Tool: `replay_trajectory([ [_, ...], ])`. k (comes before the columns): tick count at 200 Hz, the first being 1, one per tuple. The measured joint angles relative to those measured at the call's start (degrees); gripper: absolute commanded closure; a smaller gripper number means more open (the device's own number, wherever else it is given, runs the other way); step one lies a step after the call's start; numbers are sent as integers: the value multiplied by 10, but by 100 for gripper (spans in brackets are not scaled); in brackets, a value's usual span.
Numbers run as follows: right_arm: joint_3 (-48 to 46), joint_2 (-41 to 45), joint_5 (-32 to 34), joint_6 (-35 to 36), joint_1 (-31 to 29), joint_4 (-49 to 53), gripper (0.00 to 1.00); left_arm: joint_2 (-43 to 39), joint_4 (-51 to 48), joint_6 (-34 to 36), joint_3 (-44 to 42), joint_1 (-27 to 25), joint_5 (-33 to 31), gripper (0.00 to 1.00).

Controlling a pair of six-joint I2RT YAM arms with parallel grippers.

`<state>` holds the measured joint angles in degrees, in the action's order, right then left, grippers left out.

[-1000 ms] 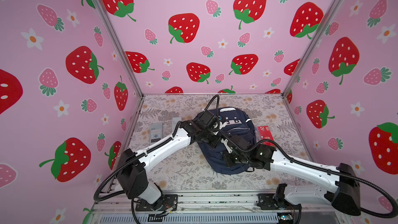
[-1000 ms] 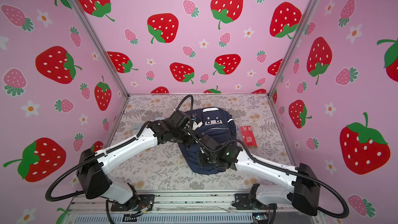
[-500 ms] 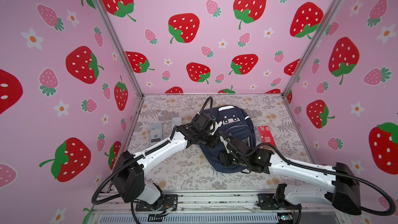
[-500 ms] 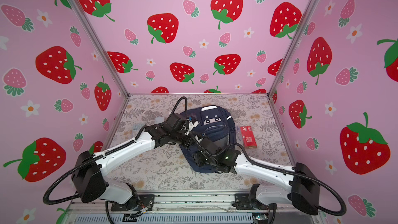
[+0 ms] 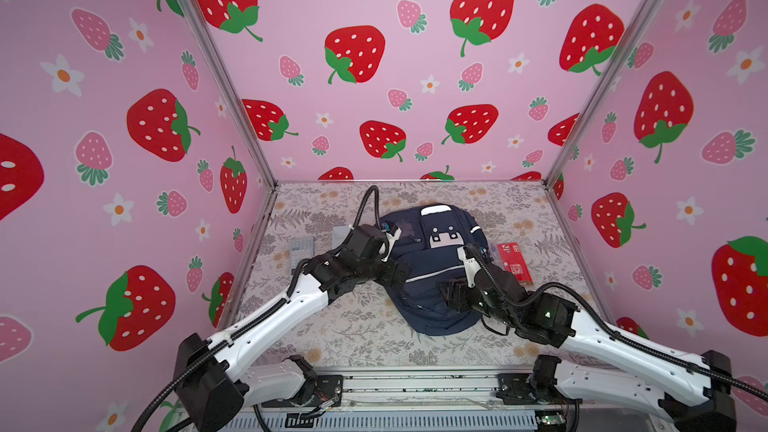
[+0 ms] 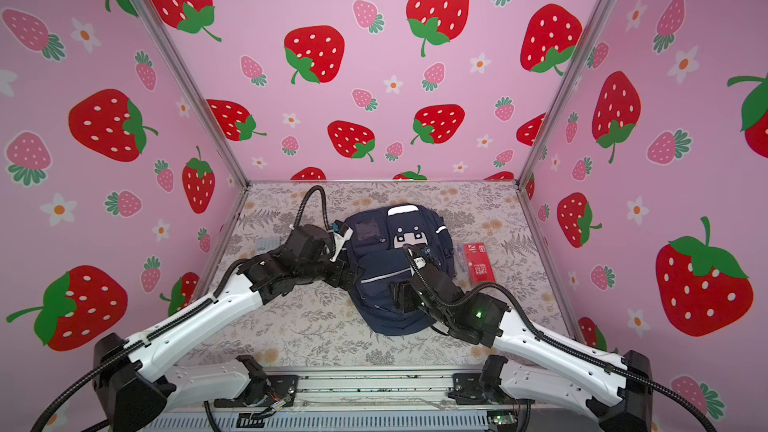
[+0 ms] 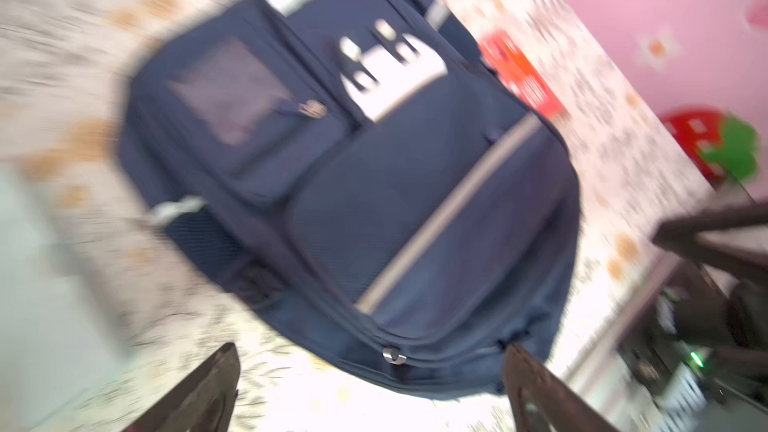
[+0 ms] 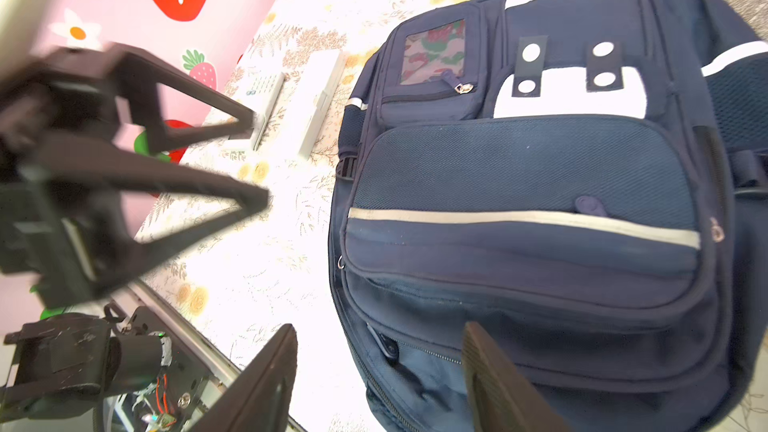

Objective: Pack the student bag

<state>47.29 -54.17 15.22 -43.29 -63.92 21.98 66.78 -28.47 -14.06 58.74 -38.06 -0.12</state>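
Note:
The white case is still unpacked and lies below my gripper, toward the calculator. My left gripper will next swing off the bag (image 5: 432, 268), go down and close across the case's near half.
The student bag (image 5: 432, 268) (image 6: 386, 272), navy with a white face patch, lies flat on the floral table, and its zips look shut. My left gripper (image 5: 400, 277) (image 6: 353, 278) hangs open at the bag's left edge, holding nothing. In the blurred left wrist view, the left gripper (image 7: 370, 371) has its jaws wide apart, framing the bag's (image 7: 374, 180) lower edge and a metal zip ring. My right gripper (image 5: 451, 297) (image 6: 401, 297) is open over the bag's lower right part. In the right wrist view, the right gripper (image 8: 380, 367) straddles a zip pull on the bag (image 8: 519, 168) without gripping it.
A red booklet (image 5: 514, 261) (image 6: 480, 261) lies right of the bag, next to a clear flat item (image 5: 493, 251). A grey calculator (image 5: 301, 249) (image 8: 266, 93) and a white case (image 5: 340, 234) (image 8: 320, 105) lie to its left. Pink strawberry walls enclose the table on three sides.
Both grippers were shut over the bag and now stand open. The left arm has swung slightly towards the bag's left edge, and its view is blurred with motion.

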Motion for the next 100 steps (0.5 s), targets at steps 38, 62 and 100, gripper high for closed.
replay_trajectory([
  [38,28,-30,-20,28,59,-6,34,18,-17,-40,-30,156,-24,1],
  [62,31,-51,-62,47,111,-23,33,117,-20,-48,-30,222,-20,1],
  [100,31,-90,-148,70,188,-45,31,254,-39,-42,24,230,-25,1],
])
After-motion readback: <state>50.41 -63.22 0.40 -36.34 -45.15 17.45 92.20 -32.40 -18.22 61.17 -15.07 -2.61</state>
